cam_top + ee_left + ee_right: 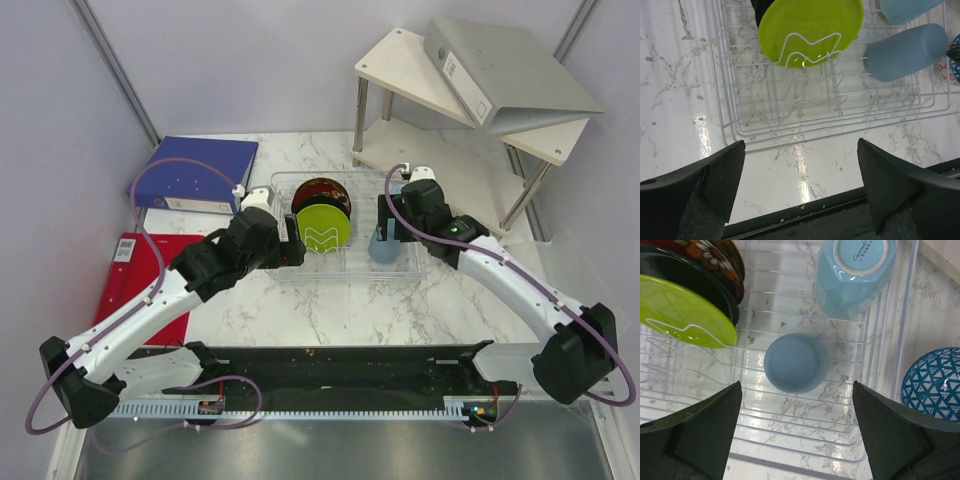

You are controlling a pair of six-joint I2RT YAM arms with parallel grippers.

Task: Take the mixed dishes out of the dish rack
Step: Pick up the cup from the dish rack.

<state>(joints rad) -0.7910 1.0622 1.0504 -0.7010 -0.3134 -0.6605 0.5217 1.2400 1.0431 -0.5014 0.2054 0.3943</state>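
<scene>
I need to move my right gripper down next and away from my base, with its fingers open around the upside-down blue cup (795, 363).
The clear dish rack (345, 262) stands mid-table. In it a lime-green plate (323, 227) stands upright, with a black plate (700, 277) and a dark flowered plate (320, 190) behind it. A light blue cup (795, 362) stands upside down in the rack, and a second light blue cup (855, 275) lies beyond it. A blue patterned bowl (935, 382) sits just outside the rack's right side. My left gripper (292, 252) is open and empty at the rack's left front, near the green plate (810, 30). My right gripper (797, 410) is open and empty above the upturned cup (384, 246).
A blue binder (195, 172) and a red folder (130, 275) lie at the left. A white two-tier shelf (450, 110) with a grey binder (500, 65) stands at the back right. A black strip (340, 375) runs along the near edge.
</scene>
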